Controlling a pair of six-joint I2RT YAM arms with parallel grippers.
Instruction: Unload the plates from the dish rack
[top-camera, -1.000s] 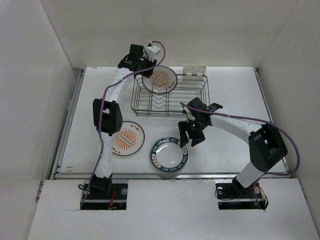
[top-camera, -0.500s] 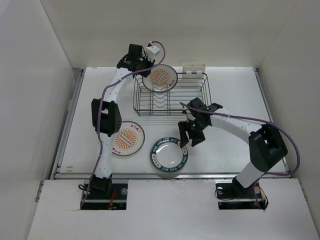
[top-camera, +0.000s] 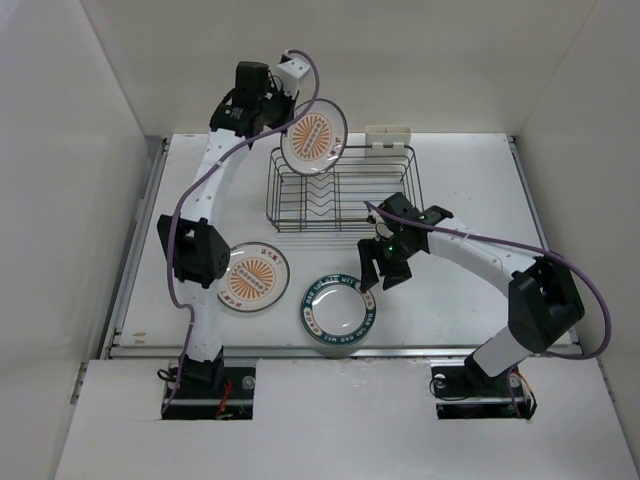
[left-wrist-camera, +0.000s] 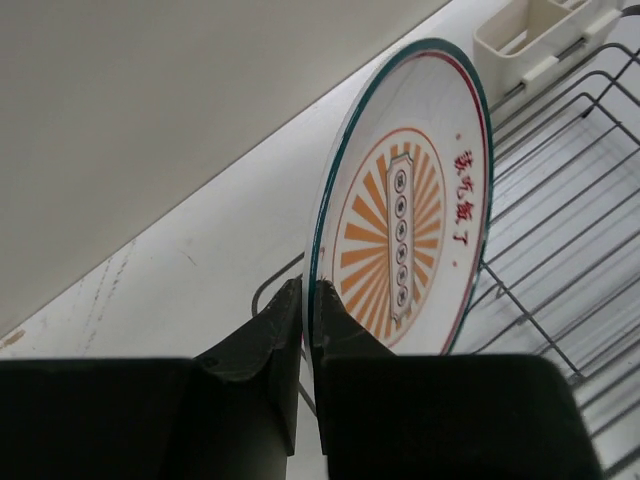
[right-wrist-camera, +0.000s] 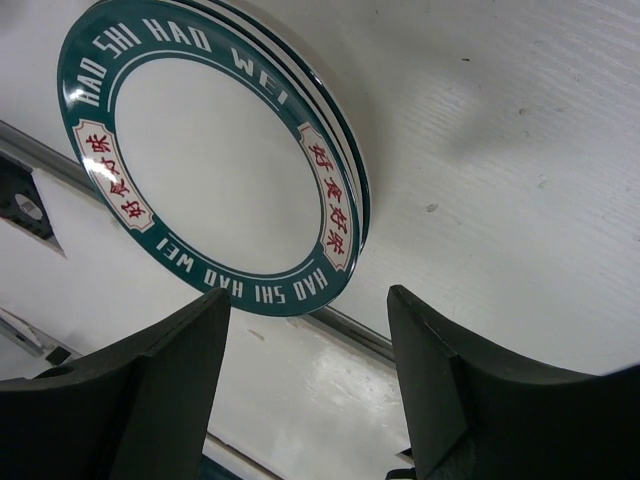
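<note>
The plate in my left gripper and the flat sunburst plate show the same orange pattern. I will carry the plate in my left gripper back and down onto the flat sunburst plate next and release it.
My left gripper (top-camera: 288, 120) is shut on the rim of a sunburst plate (top-camera: 313, 136) and holds it tilted in the air above the far-left corner of the dish rack (top-camera: 342, 197). In the left wrist view the fingers (left-wrist-camera: 283, 320) pinch the plate's edge (left-wrist-camera: 410, 210), with the rack's wires (left-wrist-camera: 560, 250) below. A second sunburst plate (top-camera: 252, 277) lies flat on the table at the left. A teal-rimmed plate stack (top-camera: 337, 305) lies near the front; it also shows in the right wrist view (right-wrist-camera: 215, 160). My right gripper (top-camera: 380, 275) is open and empty beside it.
A cream plastic holder (top-camera: 388, 139) hangs on the rack's far edge. White walls enclose the table on three sides. A metal rail (top-camera: 340, 349) runs along the table's front edge.
My left gripper has lifted the sunburst plate up out of the rack and toward the far left. My right arm has barely moved.
</note>
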